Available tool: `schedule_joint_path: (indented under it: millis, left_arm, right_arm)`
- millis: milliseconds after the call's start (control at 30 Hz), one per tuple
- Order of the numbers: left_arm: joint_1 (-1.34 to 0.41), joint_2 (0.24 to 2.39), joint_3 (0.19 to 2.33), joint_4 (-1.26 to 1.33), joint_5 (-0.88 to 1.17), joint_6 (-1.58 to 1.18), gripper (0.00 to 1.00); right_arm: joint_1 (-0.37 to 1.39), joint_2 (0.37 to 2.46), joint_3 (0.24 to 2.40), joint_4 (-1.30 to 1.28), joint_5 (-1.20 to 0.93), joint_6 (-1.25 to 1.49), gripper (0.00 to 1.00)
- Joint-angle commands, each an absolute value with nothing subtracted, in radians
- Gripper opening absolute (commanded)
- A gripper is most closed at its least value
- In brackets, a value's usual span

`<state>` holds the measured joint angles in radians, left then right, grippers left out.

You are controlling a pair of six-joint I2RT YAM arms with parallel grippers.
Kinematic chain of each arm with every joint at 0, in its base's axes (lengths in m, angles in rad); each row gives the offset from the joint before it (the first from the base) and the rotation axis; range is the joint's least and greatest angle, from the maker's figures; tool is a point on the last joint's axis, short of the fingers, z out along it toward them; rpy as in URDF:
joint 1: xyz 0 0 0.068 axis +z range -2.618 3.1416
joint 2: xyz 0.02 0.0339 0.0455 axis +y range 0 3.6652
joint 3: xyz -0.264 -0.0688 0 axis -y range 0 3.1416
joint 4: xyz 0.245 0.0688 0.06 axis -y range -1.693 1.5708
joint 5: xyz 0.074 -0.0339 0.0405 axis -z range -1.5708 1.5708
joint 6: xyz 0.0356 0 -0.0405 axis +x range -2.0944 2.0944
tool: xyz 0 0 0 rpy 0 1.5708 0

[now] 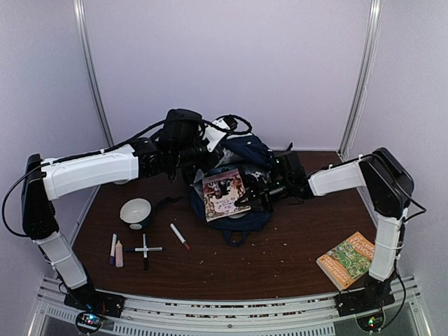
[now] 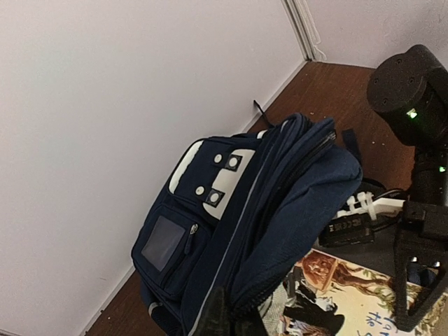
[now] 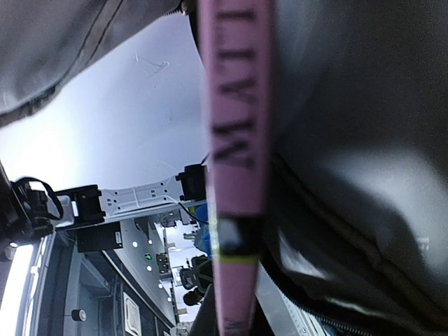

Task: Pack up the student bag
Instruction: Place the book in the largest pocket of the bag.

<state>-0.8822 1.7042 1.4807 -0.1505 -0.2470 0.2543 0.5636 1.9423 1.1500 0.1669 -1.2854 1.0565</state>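
My right gripper needs to lower the book in toward the bag's grey lining (image 3: 350,140) first, because the book is still tilted at the bag's opening.
The student bag (image 1: 248,149), navy with white patches, lies at the back middle of the table with its mouth pulled open. My left gripper (image 1: 206,150) is shut on the rim fabric of the bag (image 2: 231,210), and its dark fingertips (image 2: 217,315) pinch the edge at the bottom of the left wrist view. A book with an illustrated cover (image 1: 224,194) rests tilted at the bag's opening. My right gripper (image 1: 252,194) is shut on that book, whose pink spine (image 3: 238,175) runs edge-on through the right wrist view beside the grey lining (image 3: 350,140).
On the front left of the table are a white bowl (image 1: 136,212), a red-capped marker (image 1: 180,236), crossed markers (image 1: 145,250), a blue pen (image 1: 113,248) and a glue stick (image 1: 119,253). A second book (image 1: 346,260) lies at the front right, near the right arm's base.
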Motion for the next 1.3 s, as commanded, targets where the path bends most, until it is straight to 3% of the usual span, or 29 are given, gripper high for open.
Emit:
schedule_joint_path:
  millis: [0, 200, 533, 833, 1067, 1267]
  left_arm:
    - [-0.899, 1.595, 1.483, 0.063, -0.244, 0.253, 0.00]
    - [-0.900, 1.573, 1.462, 0.064, -0.252, 0.255, 0.00]
    - [-0.900, 1.572, 1.463, 0.054, -0.248, 0.263, 0.00]
    - [-0.901, 1.586, 1.470, 0.040, -0.249, 0.266, 0.00]
    - [-0.904, 1.586, 1.471, 0.033, -0.251, 0.267, 0.00]
    - [-0.905, 1.587, 1.464, 0.035, -0.251, 0.268, 0.00]
  right_arm:
    - [0.568, 2.023, 1.165, 0.592, -1.279, 1.338, 0.00]
    - [0.563, 2.143, 1.216, 0.737, -1.263, 1.477, 0.00]
    - [0.547, 2.161, 1.355, -0.004, -1.150, 0.976, 0.00]
    - [0.546, 2.145, 1.432, -0.304, -1.047, 0.769, 0.00]
    - [0.544, 2.106, 1.442, -0.311, -0.988, 0.740, 0.02]
    - [0.535, 2.080, 1.367, -0.075, -0.985, 0.888, 0.02]
